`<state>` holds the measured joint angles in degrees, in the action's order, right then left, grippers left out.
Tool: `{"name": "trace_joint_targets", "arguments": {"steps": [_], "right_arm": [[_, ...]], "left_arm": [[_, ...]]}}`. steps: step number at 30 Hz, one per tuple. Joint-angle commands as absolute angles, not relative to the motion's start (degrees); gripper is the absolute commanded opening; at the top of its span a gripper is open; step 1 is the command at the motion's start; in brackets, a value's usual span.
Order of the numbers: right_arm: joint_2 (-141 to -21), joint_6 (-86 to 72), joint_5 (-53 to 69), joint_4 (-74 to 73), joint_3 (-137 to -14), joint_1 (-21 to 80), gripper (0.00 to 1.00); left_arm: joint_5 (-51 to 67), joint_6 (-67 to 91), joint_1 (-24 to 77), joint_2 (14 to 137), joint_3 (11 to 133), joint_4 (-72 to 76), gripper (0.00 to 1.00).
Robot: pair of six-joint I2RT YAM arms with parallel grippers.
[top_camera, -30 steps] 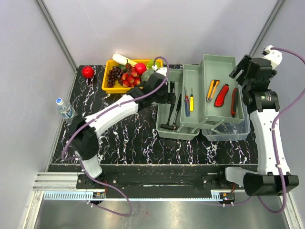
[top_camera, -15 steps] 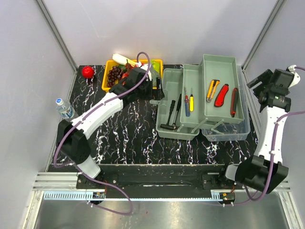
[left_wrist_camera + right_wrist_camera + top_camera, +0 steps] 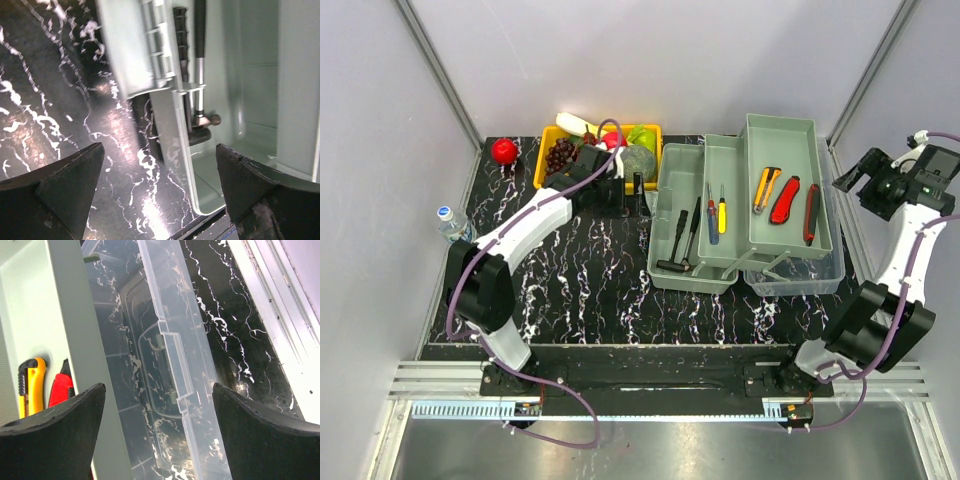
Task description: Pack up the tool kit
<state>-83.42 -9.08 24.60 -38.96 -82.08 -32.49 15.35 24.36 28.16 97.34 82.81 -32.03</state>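
Observation:
The clear lid's outer rim point(image 3: 838, 224) point(image 3: 185, 399) is below my right gripper and runs between my open fingers, so I will move my right gripper down onto it next.
The grey-green toolbox point(image 3: 670, 215) stands open at the middle right, with its upper tray point(image 3: 785, 135) swung out over the clear lid point(image 3: 800, 278). A black hammer point(image 3: 678, 250) and two screwdrivers point(image 3: 716, 214) lie in the left part. A yellow knife point(image 3: 765, 188) and two red-handled tools point(image 3: 786, 200) lie in the tray. My left gripper point(image 3: 638, 195) is open and empty beside the box's left wall point(image 3: 175, 130); the hammer point(image 3: 200, 120) shows inside. My right gripper point(image 3: 865, 185) is open and empty to the right of the box, over the clear lid point(image 3: 175, 355).
A yellow tray point(image 3: 545, 178) of fruit stands at the back left, just behind my left wrist. A red apple point(image 3: 504, 150) lies left of it. A water bottle point(image 3: 452, 224) stands at the table's left edge. Grey walls close in both sides.
My left gripper has drawn back to the left, from over the toolbox's left edge to beside it. My right gripper has swung out to the right, away from the tray.

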Motion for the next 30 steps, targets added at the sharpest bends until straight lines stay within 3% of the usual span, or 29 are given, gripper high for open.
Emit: {"name": "trace_joint_targets", "arguments": {"steps": [1,11,30], "right_arm": [[-81.57,-1.85,27.25,-39.03,-80.70,-33.05,0.93],[-86.22,3.34,22.06,-34.02,-75.94,-33.13,0.85],[-87.19,2.19,25.14,-32.17,-71.46,-31.47,0.77]], "left_arm": [[18.81,23.64,26.11,95.89,79.02,-31.12,0.98],[21.53,25.14,26.02,98.87,80.24,-31.64,0.98],[26.63,24.61,25.05,99.23,78.05,-27.42,0.98]]}}
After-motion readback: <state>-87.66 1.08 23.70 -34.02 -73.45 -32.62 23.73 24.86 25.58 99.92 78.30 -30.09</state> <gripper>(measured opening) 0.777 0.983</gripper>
